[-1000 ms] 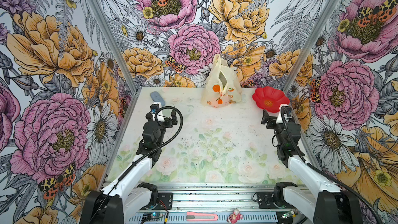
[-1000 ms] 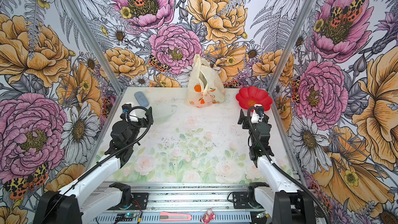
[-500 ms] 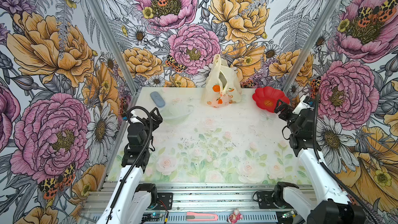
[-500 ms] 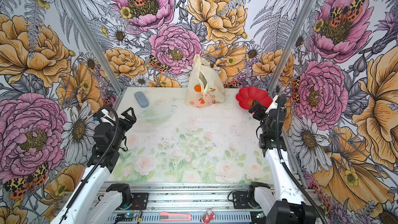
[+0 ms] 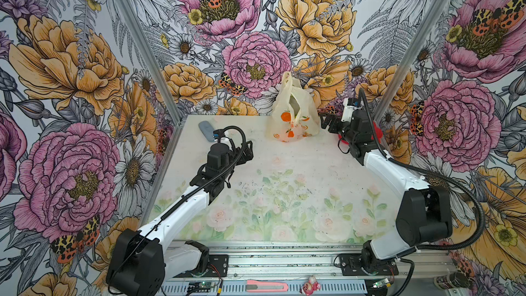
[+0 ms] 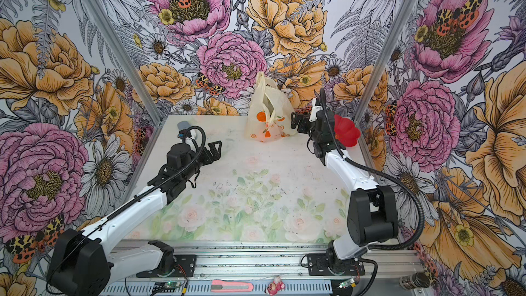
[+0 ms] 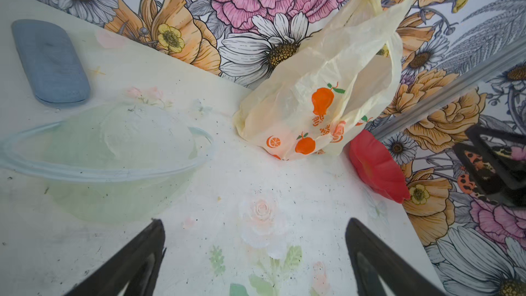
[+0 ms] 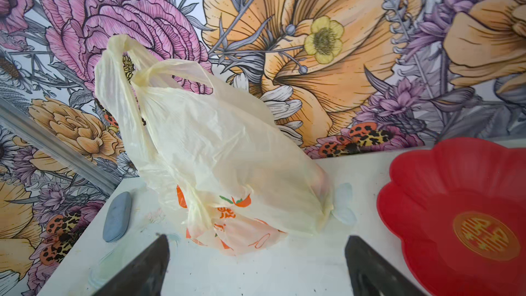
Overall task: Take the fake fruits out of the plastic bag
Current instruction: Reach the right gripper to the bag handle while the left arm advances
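I should next move my right gripper across the gap toward the bag, onto the bag's side facing the red plate (image 5: pixel 311 120), and close it, because plastic on that side faces the gripper's open fingers.
The plastic bag (image 5: pixel 290 118) (image 6: pixel 267 118) stands at the back middle of the table, pale yellow with orange prints and its handles up. The fake fruits are hidden inside it; only a pinkish tint shows through its base (image 8: pixel 244 234). My right gripper (image 5: pixel 326 122) (image 6: pixel 296 122) is open just right of the bag, apart from it; in the right wrist view (image 8: pixel 256 237) the bag (image 8: pixel 216 166) fills the space ahead. My left gripper (image 5: pixel 247 149) (image 6: pixel 217 149) (image 7: pixel 253 223) is open and empty, left of and nearer than the bag (image 7: pixel 327 95).
A red flower-shaped plate (image 6: pixel 345 130) (image 8: pixel 461 209) (image 7: pixel 375 166) sits at the back right, behind my right arm. A clear bowl (image 7: pixel 113 152) lies under my left gripper's side. A blue-grey oblong (image 5: pixel 206 129) (image 7: pixel 49 61) rests back left. A pink knife (image 5: pixel 266 286) lies on the front rail.
Both arms have swung in from the side walls. The right gripper has moved left to beside the bag. The left gripper has moved right and toward the back. Both stayed open.
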Robot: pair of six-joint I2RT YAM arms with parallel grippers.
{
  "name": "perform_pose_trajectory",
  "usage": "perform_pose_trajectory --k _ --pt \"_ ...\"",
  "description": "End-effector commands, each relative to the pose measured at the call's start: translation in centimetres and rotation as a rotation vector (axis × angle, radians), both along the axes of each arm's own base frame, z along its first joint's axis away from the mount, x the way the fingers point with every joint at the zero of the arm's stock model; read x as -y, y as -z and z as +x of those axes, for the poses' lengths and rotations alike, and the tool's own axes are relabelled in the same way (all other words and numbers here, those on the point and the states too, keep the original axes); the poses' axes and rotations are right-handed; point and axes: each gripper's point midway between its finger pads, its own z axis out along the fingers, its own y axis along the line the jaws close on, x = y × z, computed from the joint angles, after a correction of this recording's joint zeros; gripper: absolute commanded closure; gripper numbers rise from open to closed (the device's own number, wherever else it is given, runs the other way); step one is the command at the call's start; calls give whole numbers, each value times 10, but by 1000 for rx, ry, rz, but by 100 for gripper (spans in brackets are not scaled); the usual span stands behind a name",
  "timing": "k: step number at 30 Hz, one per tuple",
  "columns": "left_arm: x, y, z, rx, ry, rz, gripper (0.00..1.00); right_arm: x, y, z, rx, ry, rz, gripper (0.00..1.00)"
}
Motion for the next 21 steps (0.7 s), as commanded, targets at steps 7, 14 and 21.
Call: perform_pose_trajectory --k 7,14,21 --pt "33 12 8 8 95 55 1 -77 -3 57 83 -163 -78 3" --pt "50 42 12 -59 145 34 1 -88 30 89 24 -108 -111 7" --pt "52 48 12 -99 151 41 1 -85 36 99 -54 -51 -74 44"
